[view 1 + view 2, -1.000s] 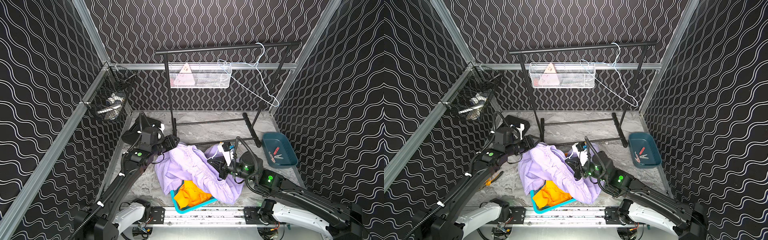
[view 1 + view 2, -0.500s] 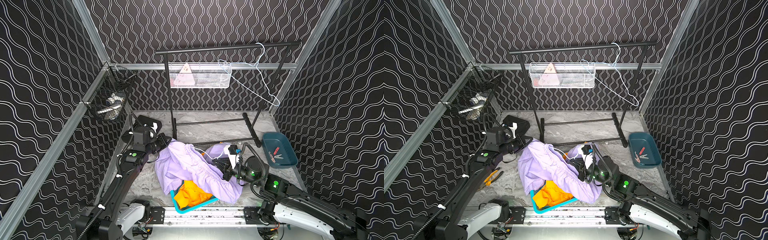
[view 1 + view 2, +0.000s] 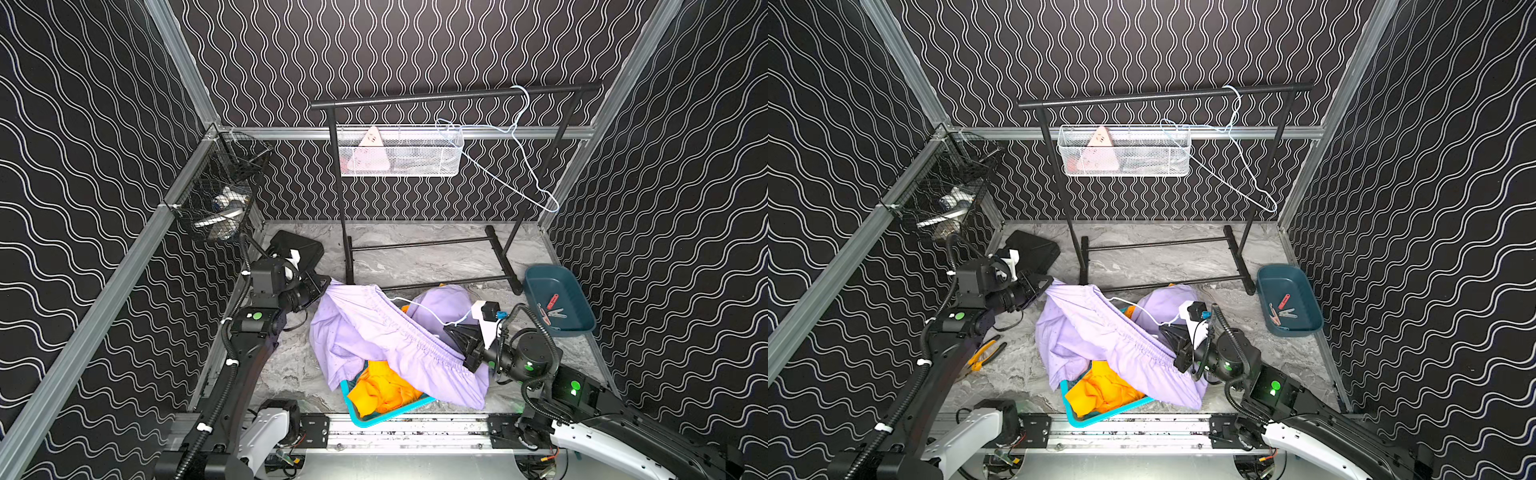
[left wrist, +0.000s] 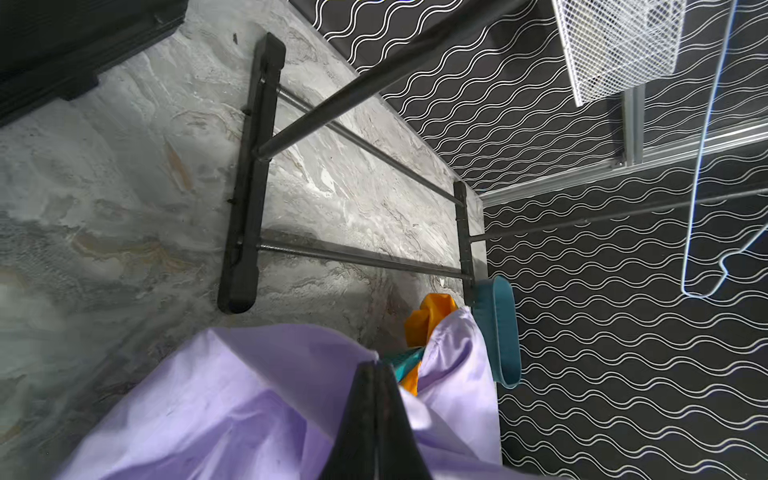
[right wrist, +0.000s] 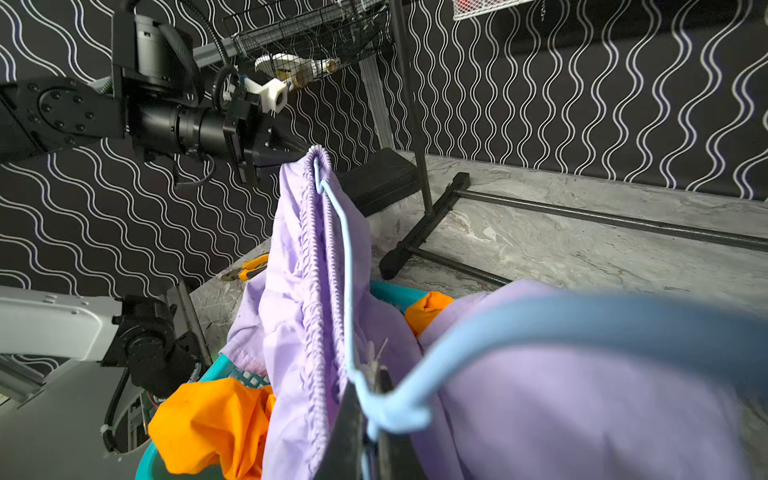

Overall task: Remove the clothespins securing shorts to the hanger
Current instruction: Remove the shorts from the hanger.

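Note:
The lilac shorts already hang over the teal basket, so next my left gripper will move toward the teal basket's far rim (image 3: pixel 402 307) (image 4: pixel 404 364) and let go of the waistband end there.
The lilac shorts (image 3: pixel 374 332) hang stretched between both grippers, draped over a teal basket (image 3: pixel 365 419) that holds the orange shorts (image 3: pixel 382 388). My left gripper (image 3: pixel 322 286) is shut on the far-left end of the lilac waistband (image 4: pixel 291 374). My right gripper (image 3: pixel 451 332) is shut on the light blue hanger (image 5: pixel 415 399), whose wire runs along the gathered waistband (image 5: pixel 316 266). A small whitish piece (image 5: pixel 376 355) sits at the right jaws; I cannot tell if it is a clothespin. A red clothespin (image 3: pixel 550 300) and a whitish one (image 3: pixel 555 313) lie in the teal tray (image 3: pixel 540 278).
A black clothes rack (image 3: pixel 453 93) stands at the back with a second wire hanger (image 3: pixel 519 166) and a white mesh basket (image 3: pixel 399 153). A black wire basket (image 3: pixel 220 195) hangs on the left wall. Yellow pliers (image 3: pixel 984 353) and a black box (image 3: pixel 299 249) lie on the floor.
My left gripper has shut on the waistband end and drawn it back to the left. My right arm has moved right and nearer with the hanger, stretching the lilac shorts between them.

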Tool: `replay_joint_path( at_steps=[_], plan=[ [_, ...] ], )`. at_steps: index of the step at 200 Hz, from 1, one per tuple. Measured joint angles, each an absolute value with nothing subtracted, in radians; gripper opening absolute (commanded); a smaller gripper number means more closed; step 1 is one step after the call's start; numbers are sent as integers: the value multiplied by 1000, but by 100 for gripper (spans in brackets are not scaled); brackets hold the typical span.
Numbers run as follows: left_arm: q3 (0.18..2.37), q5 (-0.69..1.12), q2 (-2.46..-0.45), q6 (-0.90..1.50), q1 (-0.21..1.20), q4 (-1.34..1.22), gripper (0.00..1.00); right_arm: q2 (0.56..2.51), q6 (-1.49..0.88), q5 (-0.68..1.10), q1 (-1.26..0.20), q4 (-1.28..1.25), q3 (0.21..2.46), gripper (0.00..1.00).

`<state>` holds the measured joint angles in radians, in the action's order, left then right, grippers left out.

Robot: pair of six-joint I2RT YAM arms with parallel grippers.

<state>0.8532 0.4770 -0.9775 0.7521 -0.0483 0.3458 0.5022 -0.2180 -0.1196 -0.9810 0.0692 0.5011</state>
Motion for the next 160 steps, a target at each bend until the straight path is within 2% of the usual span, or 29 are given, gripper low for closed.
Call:
replay_joint_path(
  at_steps=[69, 102, 160],
  plan=[
    [824, 465, -949, 729, -55, 374, 0, 442, -244, -250, -981, -9, 492, 0],
    [786, 490, -948, 732, -40, 365, 0, 529, -239, -275, -980, -75, 530, 0],
    [838, 425, -984, 760, 274, 303, 0, 834, -189, -271, -980, -303, 645, 0]
  ],
)
